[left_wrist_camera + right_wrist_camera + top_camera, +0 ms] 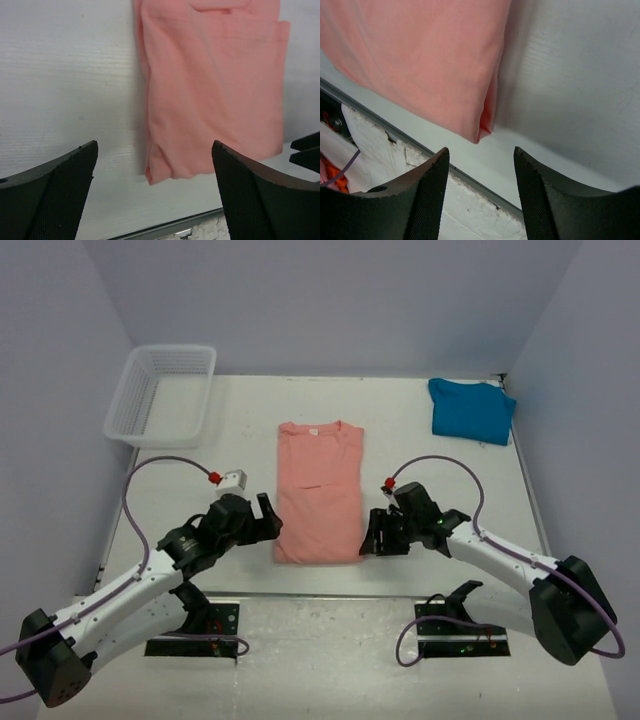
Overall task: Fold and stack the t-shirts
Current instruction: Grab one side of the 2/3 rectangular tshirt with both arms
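I should move my right gripper left in the top view next and lower it onto the pink shirt's near folded corner, since that corner lies beyond it.
The salmon-pink t-shirt [320, 495] lies folded into a long strip at the table's middle, its collar and white label at the far end. A teal-blue t-shirt [472, 410] rests in a folded heap at the far right corner. My left gripper [270, 520] is open beside the pink shirt's near left corner, with nothing between its fingers. In the left wrist view that corner of the pink shirt [215, 90] lies just ahead of the left gripper [154, 145]. My right gripper [372, 532] is open at the near right corner. In the right wrist view the shirt's corner [420, 60] sits ahead of the empty right gripper [480, 150].
A white mesh basket [160, 395] stands at the far left corner. The table's near edge, a metal strip [470, 177], runs just below both grippers. Grey walls close in the back and both sides.
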Motion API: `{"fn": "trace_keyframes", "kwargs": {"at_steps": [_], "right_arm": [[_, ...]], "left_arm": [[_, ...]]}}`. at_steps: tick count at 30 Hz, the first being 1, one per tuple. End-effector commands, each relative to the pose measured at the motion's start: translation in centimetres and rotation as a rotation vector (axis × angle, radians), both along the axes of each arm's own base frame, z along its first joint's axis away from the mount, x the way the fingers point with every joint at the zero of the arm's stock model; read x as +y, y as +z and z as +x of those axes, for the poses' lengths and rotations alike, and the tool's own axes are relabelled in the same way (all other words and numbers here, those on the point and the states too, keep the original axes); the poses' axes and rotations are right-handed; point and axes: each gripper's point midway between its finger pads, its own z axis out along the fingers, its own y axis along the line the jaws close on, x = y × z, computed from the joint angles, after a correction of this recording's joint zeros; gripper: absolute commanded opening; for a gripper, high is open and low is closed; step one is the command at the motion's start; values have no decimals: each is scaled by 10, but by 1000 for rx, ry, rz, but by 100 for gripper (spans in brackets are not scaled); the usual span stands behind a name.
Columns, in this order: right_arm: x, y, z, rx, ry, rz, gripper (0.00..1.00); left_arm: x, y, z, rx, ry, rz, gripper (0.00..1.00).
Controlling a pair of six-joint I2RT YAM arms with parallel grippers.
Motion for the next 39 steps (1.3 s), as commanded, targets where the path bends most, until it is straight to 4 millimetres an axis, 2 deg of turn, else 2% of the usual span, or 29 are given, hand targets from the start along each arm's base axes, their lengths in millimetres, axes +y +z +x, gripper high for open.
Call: {"fn": "trace_keyframes", "kwargs": {"at_steps": [1,5,9,11,21,32,36,39], "right_arm": [[15,8,5,-21,-21,85,56],[15,-2,0,-5,-38,76,56],[13,-13,-2,13,-58,70,57],[14,-19,-3,32,-61,61,57],[25,-32,2,69,-75,18,58],[31,-50,-14,109,-103,4,57],[30,-52,-15,112,-117,8,53],[29,-52,-14,109,-125,1,44]], "left_arm": [[-31,-14,-15,21,-189,-93,95],[-47,-30,-30,74,-287,-150,96],[-38,-49,-34,132,-263,-92,97],[-34,-52,-34,136,-255,-74,97],[-33,-48,-32,110,-262,-67,98],[-37,-48,-32,120,-285,-66,99],[-38,-51,-33,126,-291,-70,99],[-39,-54,-35,136,-296,-75,99]]}}
